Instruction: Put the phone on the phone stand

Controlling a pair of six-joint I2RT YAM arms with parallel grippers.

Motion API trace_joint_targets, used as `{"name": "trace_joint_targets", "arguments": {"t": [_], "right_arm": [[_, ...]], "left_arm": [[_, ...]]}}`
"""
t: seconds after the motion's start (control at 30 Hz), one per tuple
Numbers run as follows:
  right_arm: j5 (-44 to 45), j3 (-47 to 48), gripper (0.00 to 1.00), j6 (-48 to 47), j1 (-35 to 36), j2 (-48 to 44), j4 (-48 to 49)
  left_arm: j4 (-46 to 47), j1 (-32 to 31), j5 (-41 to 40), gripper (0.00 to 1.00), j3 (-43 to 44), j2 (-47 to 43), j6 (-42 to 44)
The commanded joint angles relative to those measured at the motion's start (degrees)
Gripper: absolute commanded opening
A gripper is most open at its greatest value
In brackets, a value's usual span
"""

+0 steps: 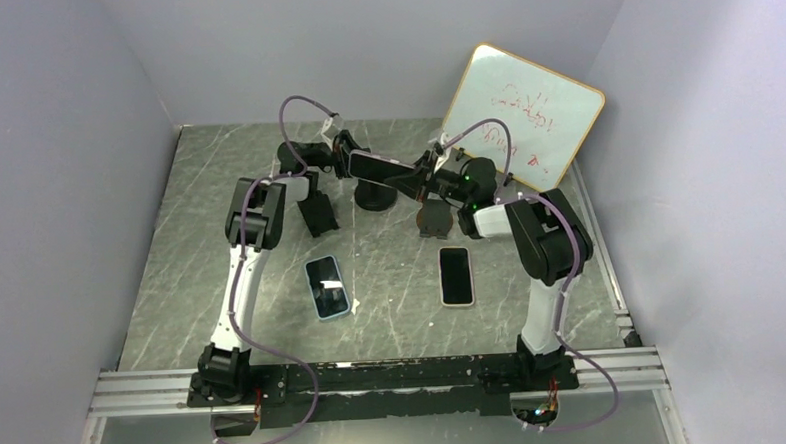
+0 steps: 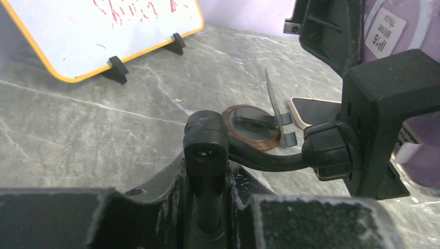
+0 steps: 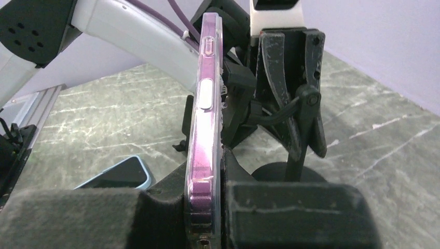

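Observation:
The phone is still outside the clamp head's arms, so it goes left in the top view with my right gripper next, settles between them and is released.
A purple phone (image 3: pixel 203 119) in a clear case hangs in the air with my right gripper (image 3: pixel 207 207) shut on its right end. In the top view that phone (image 1: pixel 382 165) hangs above the black phone stand (image 1: pixel 373 196) at the back centre, between the two grippers. The stand's clamp head (image 3: pixel 290 78) sits just behind the phone, touching or nearly so. My left gripper (image 2: pixel 207 202) is shut on the stand's thin black stem (image 2: pixel 206 140); the curved neck runs right to the clamp head (image 2: pixel 384 119). My left gripper (image 1: pixel 344 149) is at the phone's left end and my right gripper (image 1: pixel 422 173) at its right end.
A blue-cased phone (image 1: pixel 327 287) and a pale-cased phone (image 1: pixel 455 276) lie flat on the table in front. A brown round-based stand (image 1: pixel 434 218) and a black stand (image 1: pixel 319 213) flank the held stand. A whiteboard (image 1: pixel 524 111) leans at the back right. Walls enclose three sides.

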Motion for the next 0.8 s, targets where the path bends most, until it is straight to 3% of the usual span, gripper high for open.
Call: {"name": "trace_joint_targets", "arguments": {"t": [0.0,0.77], "right_arm": [[1.89,4.32,0.0,-0.24,-0.56,2.93,7.93],[3.14,7.77,0.0,-5.49,3.56,7.65,-0.95]], "left_arm": [[18.03,-0.71,5.58,0.05,-0.89,2.01,-9.08],[18.03,-0.29,4.4,0.05,-3.74,0.81,-7.35]]}}
